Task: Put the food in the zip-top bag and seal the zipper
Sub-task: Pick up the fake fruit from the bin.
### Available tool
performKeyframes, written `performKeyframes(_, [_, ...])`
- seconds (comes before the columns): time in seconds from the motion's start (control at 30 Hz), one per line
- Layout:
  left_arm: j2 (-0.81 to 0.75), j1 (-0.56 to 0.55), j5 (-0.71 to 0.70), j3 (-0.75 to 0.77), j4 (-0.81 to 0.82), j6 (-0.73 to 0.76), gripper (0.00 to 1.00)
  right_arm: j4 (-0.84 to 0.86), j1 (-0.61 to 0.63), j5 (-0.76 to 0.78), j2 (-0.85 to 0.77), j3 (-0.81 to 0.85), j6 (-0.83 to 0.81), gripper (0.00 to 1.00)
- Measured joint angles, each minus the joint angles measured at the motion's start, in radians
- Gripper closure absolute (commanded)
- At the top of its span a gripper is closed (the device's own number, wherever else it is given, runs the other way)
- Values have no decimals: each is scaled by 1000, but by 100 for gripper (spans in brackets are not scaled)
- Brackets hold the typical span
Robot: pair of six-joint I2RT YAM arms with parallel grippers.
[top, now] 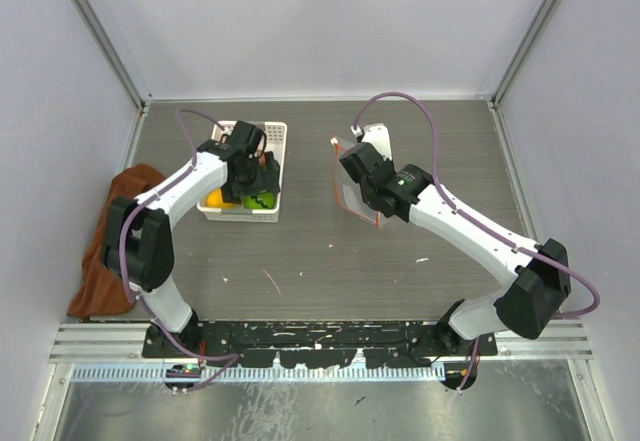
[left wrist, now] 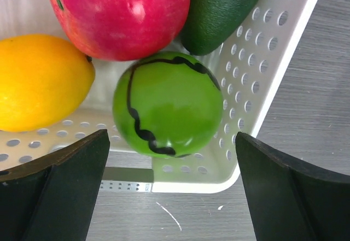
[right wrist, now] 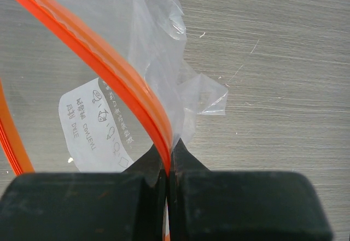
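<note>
I will next move my left gripper down into the near corner of the basket, and then I should close it around the bright green ball.
The food lies in a white slotted basket: a bright green ball with a black wavy line, a yellow fruit, a magenta-red fruit and a dark green one. My left gripper is open, its jaws wide apart just above the basket's near corner, the green ball ahead between them. In the top view it hovers over the basket. My right gripper is shut on the red-orange zipper of the clear zip-top bag, holding it near the table's middle right.
A rust-brown cloth lies at the table's left edge beside the left arm. The basket stands at the back left. Grey walls close the table on three sides.
</note>
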Motion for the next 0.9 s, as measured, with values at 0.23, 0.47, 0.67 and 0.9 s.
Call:
performKeyframes(0.23, [68,5,13,15,2,0,2,0,2,0,10,0,0,100])
performKeyframes(0.47, [114,5,26,15,4,-4,4,0,2,0,17,0,-1,100])
performKeyframes(0.67, [113,5,34,14,13,-4,22,0,5,0,19,0,0,100])
performKeyframes(0.9, [12,5,42,-28,34,-7,36,0,8,0,19,0,0,100])
